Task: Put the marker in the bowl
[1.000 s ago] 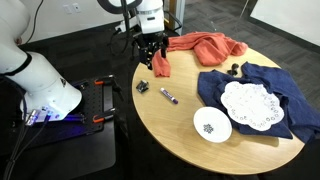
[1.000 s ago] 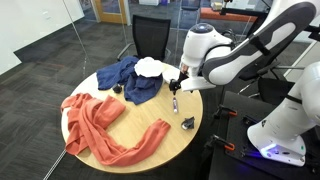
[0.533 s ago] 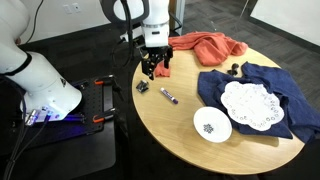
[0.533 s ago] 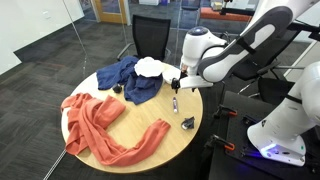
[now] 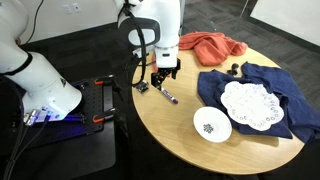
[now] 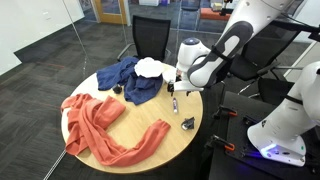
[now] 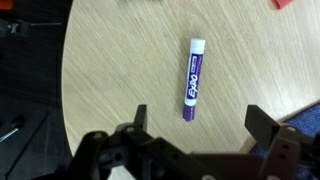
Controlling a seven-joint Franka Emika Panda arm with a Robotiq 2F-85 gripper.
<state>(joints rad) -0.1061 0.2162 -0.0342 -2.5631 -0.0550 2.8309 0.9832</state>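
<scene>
I need to lower my open gripper next onto the marker's purple end [image 7: 190,106] and close there, as it lies below the gripper, between its spread fingers.
The purple marker [image 7: 191,78] with a whitish cap end lies flat on the round wooden table [image 7: 110,70]. It also shows in both exterior views [image 5: 169,97] [image 6: 175,103]. My gripper [image 7: 197,120] is open and empty, hovering just above the marker, its fingers wide apart; it also shows in an exterior view [image 5: 163,81]. The small white bowl [image 5: 212,125] with a dark speckled centre stands near the table's front edge, away from the gripper.
A small dark blocky object [image 5: 142,87] lies at the table edge near the marker. A white lacy doily [image 5: 248,104] rests on a blue cloth [image 5: 275,85]. An orange cloth [image 5: 205,45] lies at the back.
The arm has moved from nearer its base out toward the marker and lowered. The gripper now hangs over the marker. Nothing else moved.
</scene>
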